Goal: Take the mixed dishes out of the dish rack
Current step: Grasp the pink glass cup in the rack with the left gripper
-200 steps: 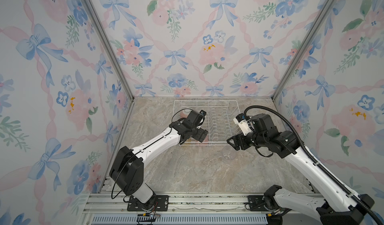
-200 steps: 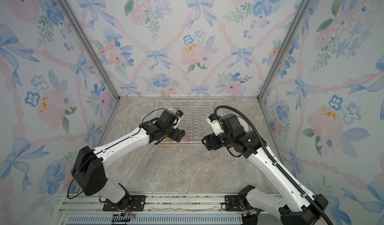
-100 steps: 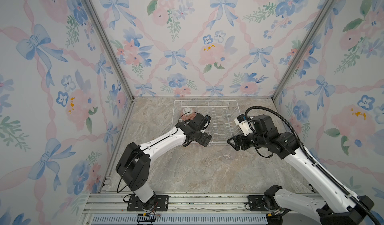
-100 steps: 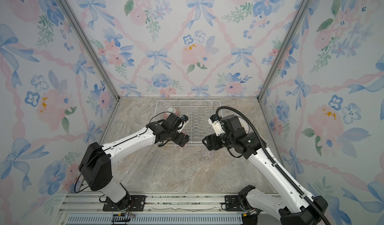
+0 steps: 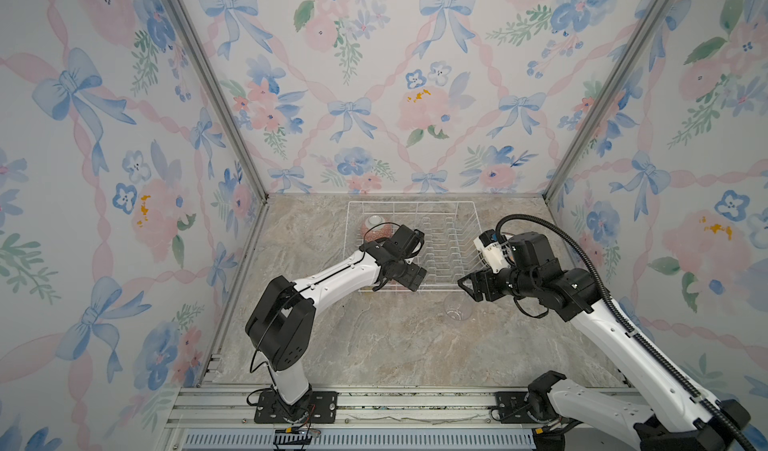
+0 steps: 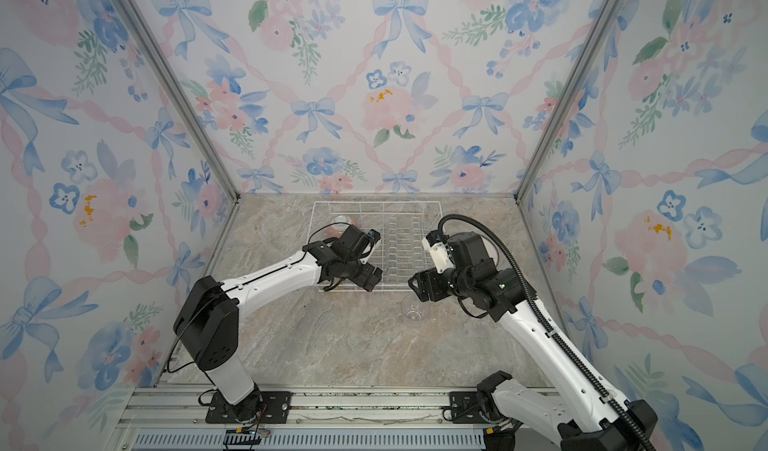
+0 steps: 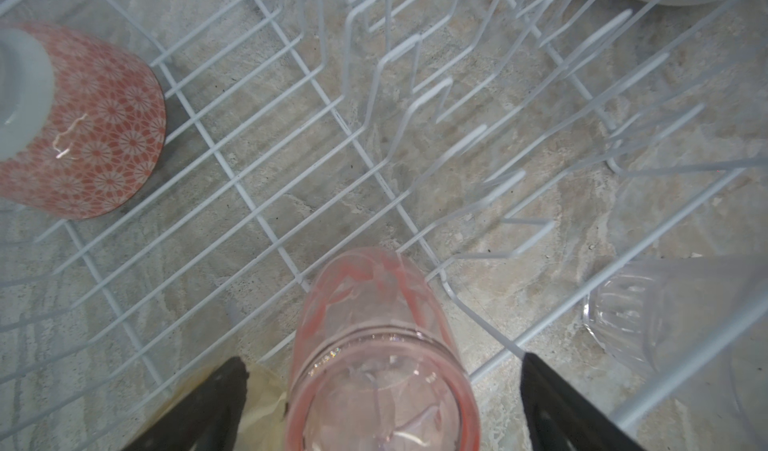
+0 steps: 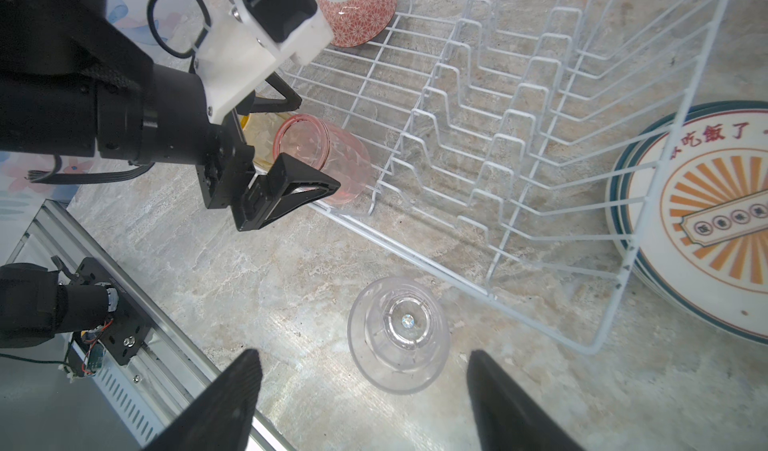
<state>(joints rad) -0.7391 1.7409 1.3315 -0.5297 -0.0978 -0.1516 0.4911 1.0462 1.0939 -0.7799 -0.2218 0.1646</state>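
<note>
The pink tumbler's body (image 7: 374, 306) is below my left gripper's open fingers and farther outward. My left gripper needs to go down and outward past the pink tumbler's opening next, onto the body, and close.
The dish rack (image 5: 409, 202) (image 6: 376, 202) is a white wire basket at the back of the table. A pink tumbler (image 7: 374, 336) (image 8: 332, 153) stands at the rack's front edge. A yellow tumbler (image 8: 266, 135) lies beside it. My left gripper (image 7: 382, 359) (image 8: 318, 145) (image 5: 409, 277) is open and straddles the pink tumbler's mouth, with a gap on each side. A pink-red patterned bowl (image 7: 87, 128) (image 5: 375, 226) sits upside down in the rack's back left corner. A clear tumbler (image 8: 399, 332) (image 5: 457, 308) stands on the table in front of the rack. My right gripper (image 8: 361, 353) (image 5: 467, 286) hangs open over it.
A stack of white plates (image 8: 706, 220) with an orange sunburst design lies on the table just right of the rack. Upright plate-slot prongs (image 8: 478, 137) run through the rack's middle with nothing in them. The metal base rail (image 5: 374, 403) borders the front.
My left gripper has swung right and toward the rack's front edge, coming down around the pink tumbler. The right arm has barely moved.
</note>
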